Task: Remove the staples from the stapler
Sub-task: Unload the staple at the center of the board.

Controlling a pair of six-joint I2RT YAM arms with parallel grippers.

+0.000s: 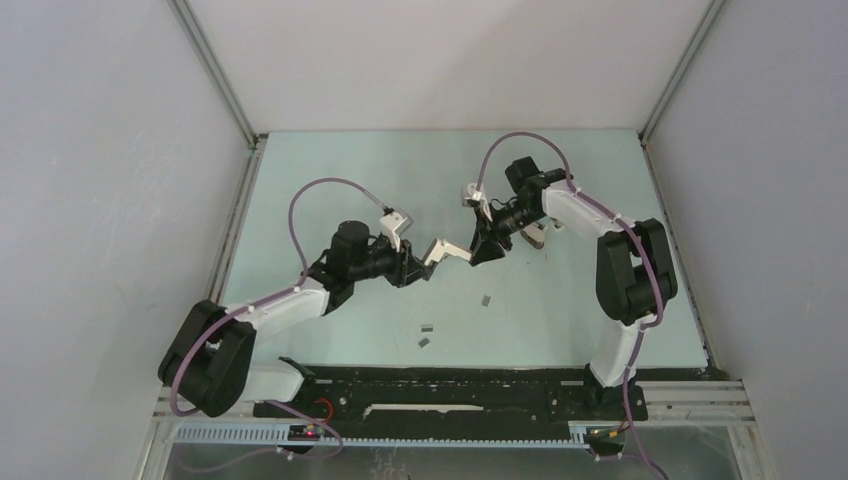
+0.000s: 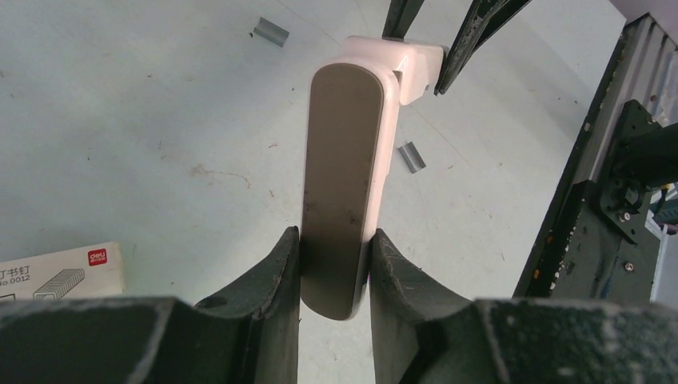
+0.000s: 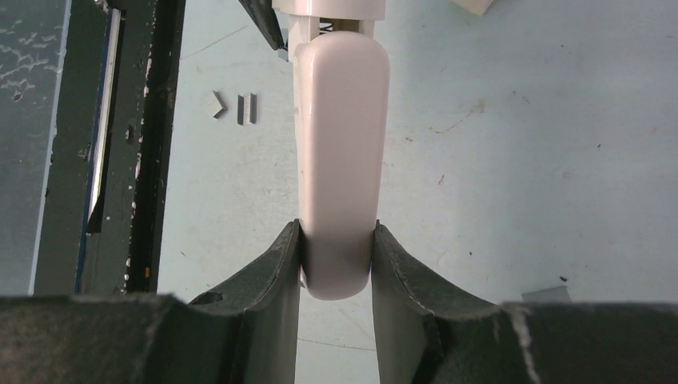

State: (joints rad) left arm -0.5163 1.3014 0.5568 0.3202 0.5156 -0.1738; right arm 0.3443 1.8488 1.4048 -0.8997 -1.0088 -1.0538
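I will move my right gripper to the right in the top view, then down onto the tabletop past the small item, because staple strips are already lying loose.
The stapler (image 1: 446, 251) hangs above the table between both arms, folded open at its hinge. My left gripper (image 1: 414, 264) is shut on one half, whose flat grey-brown face (image 2: 345, 184) runs away from the jaws (image 2: 336, 236). My right gripper (image 1: 486, 247) is shut on the other half, a smooth whitish shell (image 3: 340, 152) pinched between its jaws (image 3: 336, 230). Short grey strips of staples (image 1: 486, 297) lie loose on the table, with more nearer the front (image 1: 426, 335). They also show in the left wrist view (image 2: 412, 157) and the right wrist view (image 3: 246, 109).
A small white labelled box (image 2: 57, 272) lies flat on the table by my left gripper. Another small item (image 1: 535, 235) sits beside my right arm. The black base rail (image 1: 450, 385) runs along the near edge, and white walls close in the table on three sides.
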